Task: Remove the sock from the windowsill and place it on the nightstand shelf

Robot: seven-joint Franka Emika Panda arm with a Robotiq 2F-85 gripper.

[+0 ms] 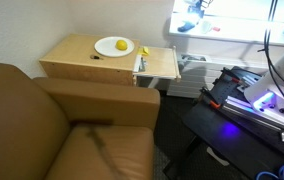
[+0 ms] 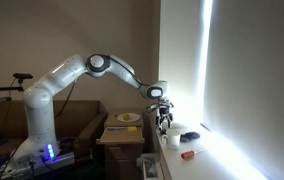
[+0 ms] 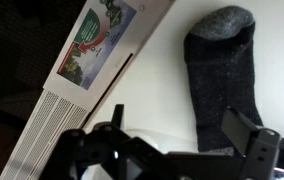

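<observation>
My gripper shifts toward the right in the wrist view and down to straddle the fabric next, since the sock's dark middle (image 2: 190, 136) (image 3: 221, 88) lies that way below it.
The sock (image 3: 225, 70) is dark grey and lies flat on the white windowsill (image 3: 162, 80). My gripper (image 3: 180, 130) is open just above it, and the sock's lower end lies by the right finger. In an exterior view the gripper (image 2: 165, 118) hangs over the sill (image 2: 217, 160) next to the dark sock (image 2: 189, 136). In an exterior view the sock (image 1: 186, 26) shows as a dark patch on the bright sill (image 1: 232, 32). The nightstand shelf (image 1: 162, 62) is the paler board at the side of the light-tan nightstand (image 1: 82, 55).
A white plate (image 1: 114, 46) with a yellow fruit sits on the nightstand, next to a brown leather armchair (image 1: 52, 120). A small reddish item (image 2: 187, 154) and a white object (image 2: 173, 142) lie on the sill. A printed leaflet (image 3: 97, 40) and a vent grille (image 3: 52, 130) lie below the sill.
</observation>
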